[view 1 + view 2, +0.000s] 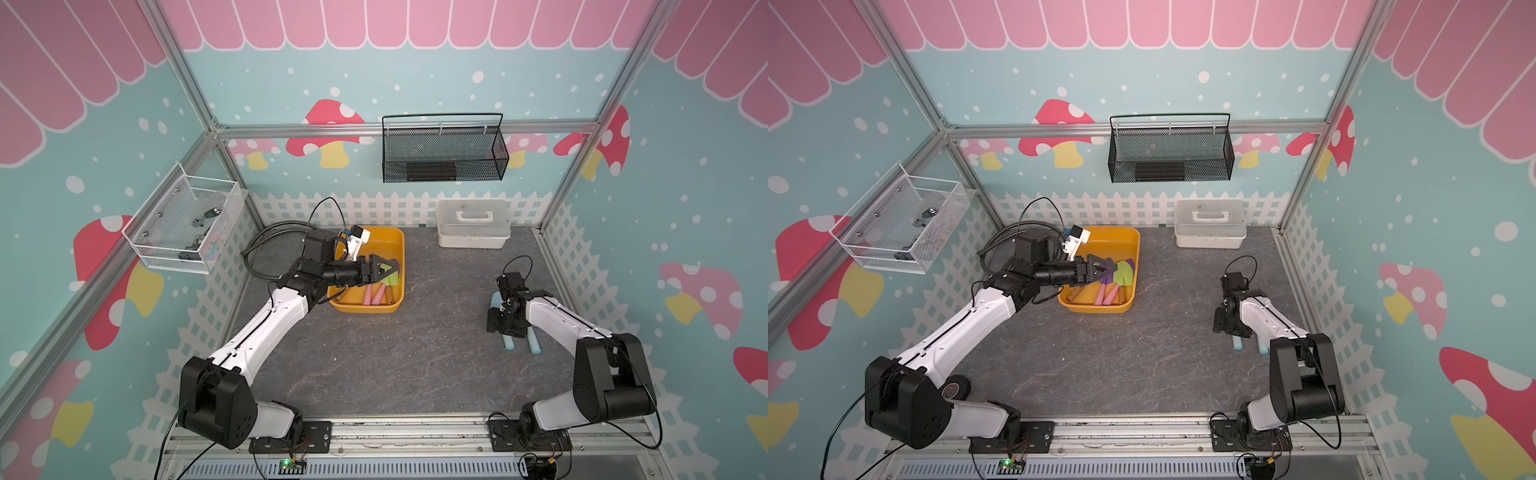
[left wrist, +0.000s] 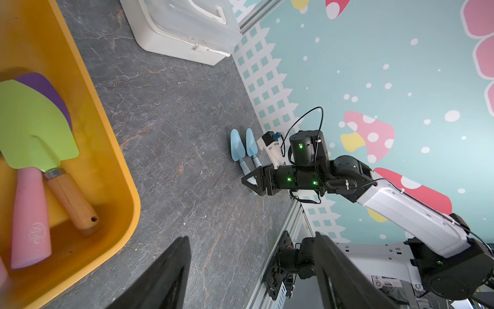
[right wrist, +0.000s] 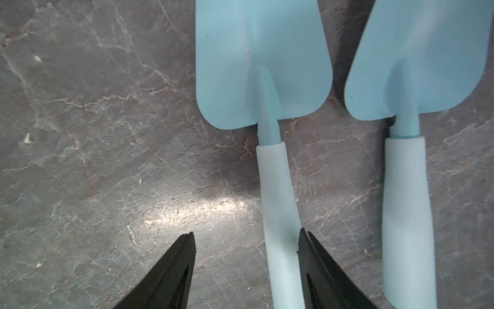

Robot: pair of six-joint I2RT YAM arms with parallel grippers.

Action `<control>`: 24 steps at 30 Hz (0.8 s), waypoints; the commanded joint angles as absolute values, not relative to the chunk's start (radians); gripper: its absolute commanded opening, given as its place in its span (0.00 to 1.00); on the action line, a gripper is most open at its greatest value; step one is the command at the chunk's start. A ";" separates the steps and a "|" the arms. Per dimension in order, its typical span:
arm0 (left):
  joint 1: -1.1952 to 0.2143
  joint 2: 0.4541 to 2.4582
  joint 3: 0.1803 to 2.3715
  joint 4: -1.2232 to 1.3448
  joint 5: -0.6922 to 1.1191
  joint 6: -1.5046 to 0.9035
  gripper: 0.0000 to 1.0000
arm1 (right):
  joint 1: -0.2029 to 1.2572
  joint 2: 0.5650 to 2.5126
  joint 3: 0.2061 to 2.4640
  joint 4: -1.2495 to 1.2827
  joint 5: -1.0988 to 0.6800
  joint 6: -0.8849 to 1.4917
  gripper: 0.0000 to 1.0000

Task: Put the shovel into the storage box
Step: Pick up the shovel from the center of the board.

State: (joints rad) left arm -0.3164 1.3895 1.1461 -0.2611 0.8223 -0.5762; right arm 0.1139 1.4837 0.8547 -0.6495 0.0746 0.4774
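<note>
My right gripper is open around the handle of the shovel nearer the storage box, so it will move down over that handle and close.
The yellow-orange storage box [image 1: 365, 308] [image 1: 1096, 308] [image 2: 107, 149] sits at the back left of the table. In it lie a green-bladed shovel [image 2: 34, 125] [image 1: 1123, 272] with a wooden handle, a purple blade [image 2: 48, 85] under it, and pink handles [image 2: 29, 214]. My left gripper [image 1: 394, 271] [image 1: 1111, 270] [image 2: 252, 236] hovers over the box, open and holding nothing. Two light-blue shovels [image 3: 264, 67] [image 3: 417, 67] [image 2: 235, 145] lie side by side on the table at the right. My right gripper [image 3: 246, 232] [image 2: 250, 183] points down at them, open, with one shovel's handle just inside one finger.
A white lidded case [image 1: 473, 224] stands at the back right. A black mesh basket [image 1: 444, 153] hangs on the back wall and a white wire basket [image 1: 187, 220] on the left wall. Black cables [image 1: 270, 245] lie behind the left arm, and a tape roll [image 1: 957, 386] beside its base.
</note>
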 commanded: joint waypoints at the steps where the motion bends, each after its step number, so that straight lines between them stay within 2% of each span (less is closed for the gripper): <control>1: -0.319 1.369 1.122 -0.231 0.809 -0.583 0.76 | 0.097 1.496 0.838 -0.631 0.053 0.461 0.63; 6: -0.320 1.358 1.106 -0.229 0.806 -0.586 0.76 | 0.077 1.524 0.824 -0.618 0.037 0.457 0.60; 10: -0.319 1.344 1.103 -0.229 0.802 -0.583 0.76 | 0.068 1.551 0.821 -0.611 0.017 0.454 0.53; 13: -0.318 1.336 1.102 -0.231 0.801 -0.583 0.76 | 0.066 1.567 0.822 -0.610 0.011 0.453 0.44; 18: -0.318 1.333 1.106 -0.230 0.799 -0.580 0.76 | 0.065 1.580 0.819 -0.606 -0.006 0.448 0.18; 24: -0.319 1.353 1.112 -0.229 0.794 -0.578 0.76 | 0.065 1.569 0.825 -0.614 -0.016 0.441 0.05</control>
State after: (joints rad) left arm -0.3164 1.3483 1.1107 -0.2489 0.8040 -0.5804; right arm 0.0700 1.5597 0.8326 -0.6018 0.0124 0.4484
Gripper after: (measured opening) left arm 0.755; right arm 0.243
